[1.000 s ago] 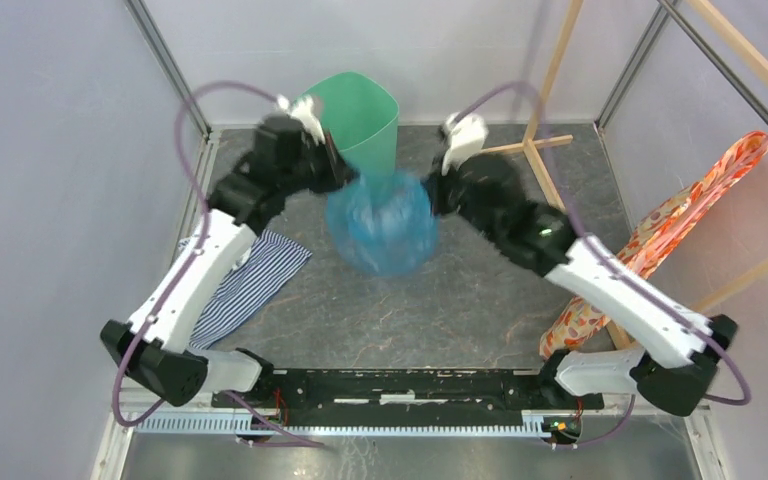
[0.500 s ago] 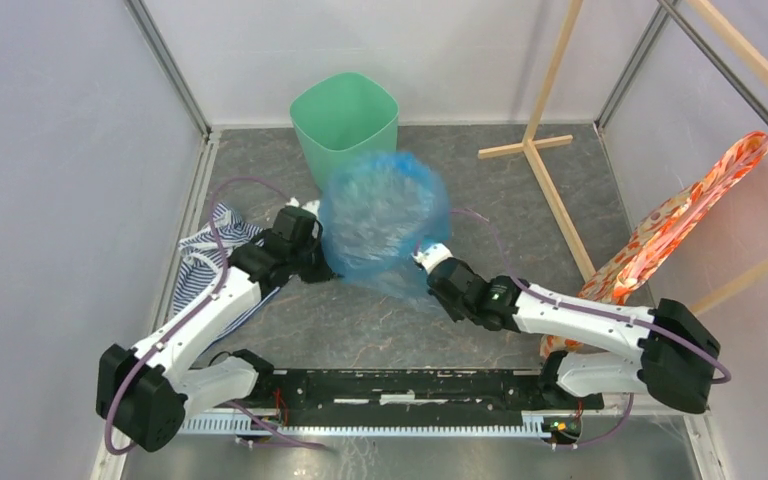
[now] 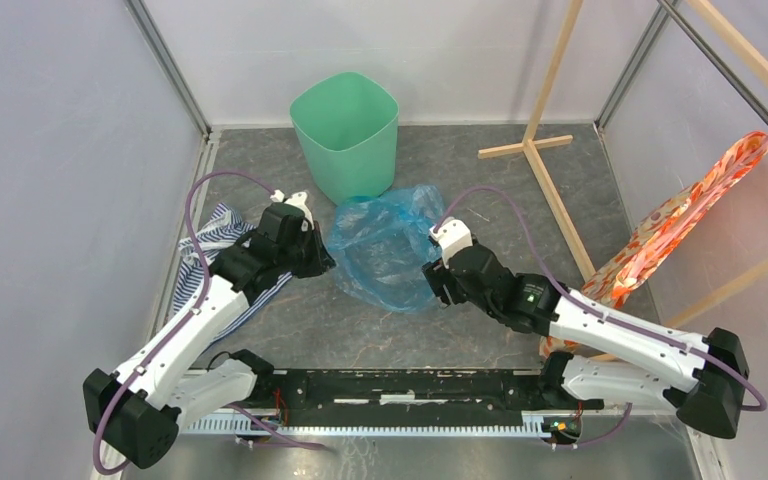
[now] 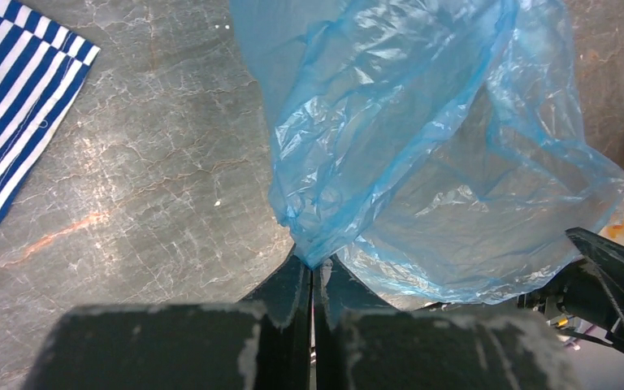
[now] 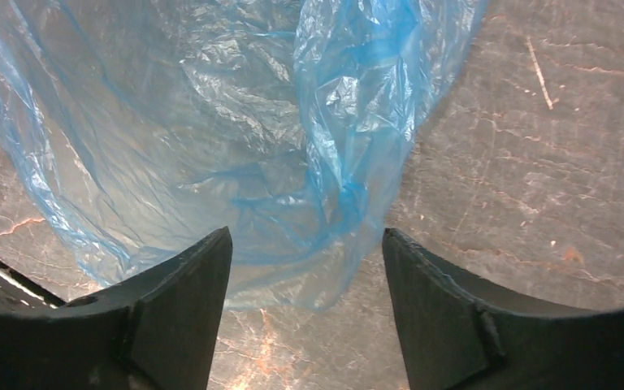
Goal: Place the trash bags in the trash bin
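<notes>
The film gathers in thick folds at the bunched edge of the bag opposite my left gripper, so my right gripper will move outward along the bag (image 3: 385,250) to that edge next.
The light-blue translucent trash bag (image 3: 385,250) lies crumpled on the dark floor just in front of the mint-green trash bin (image 3: 355,160), which stands upright at the back. My left gripper (image 3: 322,262) is at the bag's left edge, and in the left wrist view it (image 4: 312,264) is shut on a bunched corner of the bag (image 4: 422,146). My right gripper (image 3: 432,285) is at the bag's near right edge. In the right wrist view it (image 5: 307,244) stands open, with the loose edge of the bag (image 5: 211,130) lying on the floor just ahead of its fingers, not gripped.
A blue-white striped cloth (image 3: 225,255) lies on the floor under the left arm. A wooden stand (image 3: 540,140) rises at the back right. Orange floral fabric (image 3: 680,220) hangs along the right side. Metal frame posts and white walls enclose the floor.
The bag was puffed up between both grippers; now it has sagged flat onto the floor. The right gripper has opened and let it go. The left keeps its hold.
</notes>
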`<state>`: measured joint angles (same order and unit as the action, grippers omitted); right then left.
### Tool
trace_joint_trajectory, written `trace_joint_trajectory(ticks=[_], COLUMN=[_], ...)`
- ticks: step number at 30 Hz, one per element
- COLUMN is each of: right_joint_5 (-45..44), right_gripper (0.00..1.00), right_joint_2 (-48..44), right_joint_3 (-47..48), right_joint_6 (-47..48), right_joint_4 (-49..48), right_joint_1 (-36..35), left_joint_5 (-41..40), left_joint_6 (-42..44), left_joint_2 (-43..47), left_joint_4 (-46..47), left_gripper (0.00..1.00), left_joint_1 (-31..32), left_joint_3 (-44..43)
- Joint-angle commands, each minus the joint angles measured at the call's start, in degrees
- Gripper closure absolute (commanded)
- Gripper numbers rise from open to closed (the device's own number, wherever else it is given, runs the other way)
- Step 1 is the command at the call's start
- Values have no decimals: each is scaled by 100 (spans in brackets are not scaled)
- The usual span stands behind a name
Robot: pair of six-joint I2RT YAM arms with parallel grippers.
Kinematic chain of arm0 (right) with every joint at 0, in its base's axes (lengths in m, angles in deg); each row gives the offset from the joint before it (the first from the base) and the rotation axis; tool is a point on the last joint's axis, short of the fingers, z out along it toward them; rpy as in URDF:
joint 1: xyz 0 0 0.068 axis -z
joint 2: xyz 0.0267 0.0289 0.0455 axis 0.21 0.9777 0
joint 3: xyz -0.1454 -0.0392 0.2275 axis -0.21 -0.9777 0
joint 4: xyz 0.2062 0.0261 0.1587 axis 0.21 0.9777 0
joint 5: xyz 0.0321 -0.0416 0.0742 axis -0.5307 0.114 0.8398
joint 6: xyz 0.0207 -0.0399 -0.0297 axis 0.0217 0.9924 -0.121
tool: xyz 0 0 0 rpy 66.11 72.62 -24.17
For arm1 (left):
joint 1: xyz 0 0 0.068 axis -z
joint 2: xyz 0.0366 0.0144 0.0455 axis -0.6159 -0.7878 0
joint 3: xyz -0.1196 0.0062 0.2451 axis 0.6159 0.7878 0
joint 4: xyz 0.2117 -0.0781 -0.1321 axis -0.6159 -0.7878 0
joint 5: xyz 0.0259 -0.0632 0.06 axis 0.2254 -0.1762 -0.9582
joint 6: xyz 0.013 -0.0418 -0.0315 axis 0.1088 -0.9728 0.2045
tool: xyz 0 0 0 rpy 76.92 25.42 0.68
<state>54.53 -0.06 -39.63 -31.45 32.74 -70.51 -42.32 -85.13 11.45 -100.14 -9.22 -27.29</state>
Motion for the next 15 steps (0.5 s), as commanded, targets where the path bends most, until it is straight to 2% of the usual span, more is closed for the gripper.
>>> trace_joint_trajectory(ticks=[1, 4, 15], right_joint_5=[-347, -148, 991], right_gripper=[22, 20, 19], right_joint_2=[-204, -46, 681], right_joint_3=[57, 179, 575], right_joint_6=[6, -117, -19], right_joint_4=[88, 178, -918], right_joint_1=[48, 434, 1410], left_joint_5=[-259, -350, -506], left_joint_6=[115, 111, 50], left_joint_2=[-12, -10, -144], left_joint_4=[-72, -72, 5], left_gripper=[98, 98, 98], left_joint_1=[5, 6, 7], left_joint_3=[-50, 31, 497])
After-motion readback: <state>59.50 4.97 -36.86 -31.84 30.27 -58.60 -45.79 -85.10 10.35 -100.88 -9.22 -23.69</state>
